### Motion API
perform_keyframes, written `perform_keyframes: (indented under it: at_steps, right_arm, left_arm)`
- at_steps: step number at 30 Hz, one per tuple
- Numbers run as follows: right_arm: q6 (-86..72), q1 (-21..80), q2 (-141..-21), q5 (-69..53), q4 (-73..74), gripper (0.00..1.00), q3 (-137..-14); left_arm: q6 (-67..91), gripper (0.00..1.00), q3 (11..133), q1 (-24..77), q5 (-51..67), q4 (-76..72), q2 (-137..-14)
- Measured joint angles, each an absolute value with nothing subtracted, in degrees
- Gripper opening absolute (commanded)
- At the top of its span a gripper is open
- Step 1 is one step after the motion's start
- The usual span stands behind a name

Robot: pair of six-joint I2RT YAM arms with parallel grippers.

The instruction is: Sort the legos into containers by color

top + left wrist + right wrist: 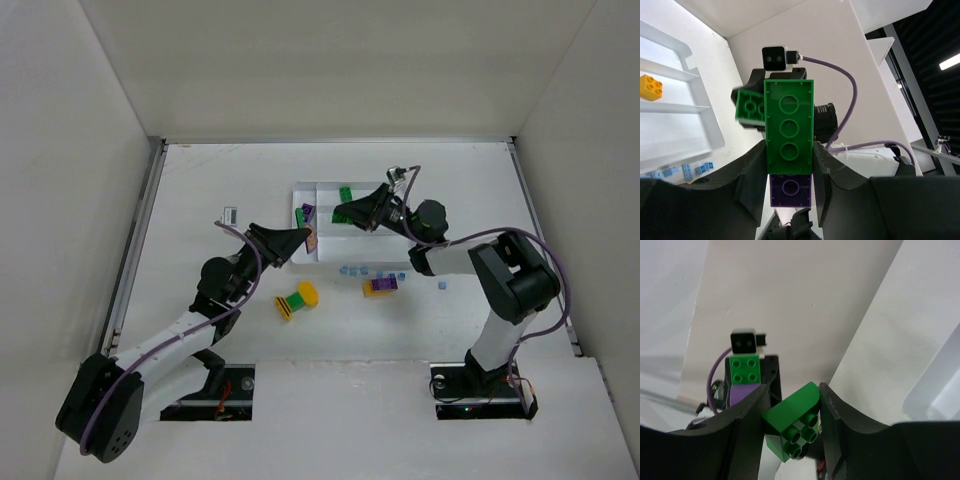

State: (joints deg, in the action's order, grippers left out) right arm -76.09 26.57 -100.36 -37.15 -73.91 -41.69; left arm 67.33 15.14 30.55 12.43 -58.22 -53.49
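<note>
The right gripper moves outward next, then down with fingers tipped toward the tray [326, 250], to release its brick in the far section [364, 190], where another green brick already lies.
My left gripper [302, 236] is shut on a green brick [789, 127] joined to a purple brick [790, 187], held at the left end of the white tray [326, 250]. My right gripper [350, 211] is shut on a green curved brick [792, 422] above the tray, facing the left gripper. In the left wrist view that green brick [751, 106] shows just behind my own. A green brick [345, 193] lies in a far section of the tray. A yellow brick [651, 87] lies in another section.
On the table in front of the tray lie a yellow-and-green piece [297, 300], a purple-and-yellow piece [380, 286] and several tiny light-blue bricks [355, 270]. A small white tag [229, 215] lies left of the tray.
</note>
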Motion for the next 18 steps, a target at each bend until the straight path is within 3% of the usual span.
perform_keyframes:
  at_steps: [6, 18]
  right_arm:
    - [-71.02, 19.29, -105.08, -34.15, -65.78, 0.43, -50.02]
    - [-39.18, 19.79, -111.83, -6.7, -13.23, 0.43, -78.91]
  left_arm:
    - [67.09, 0.25, 15.11, 29.76, 12.51, -58.22, -53.54]
    - [62.06, 0.25, 15.03, 29.8, 13.13, -53.89, -54.37]
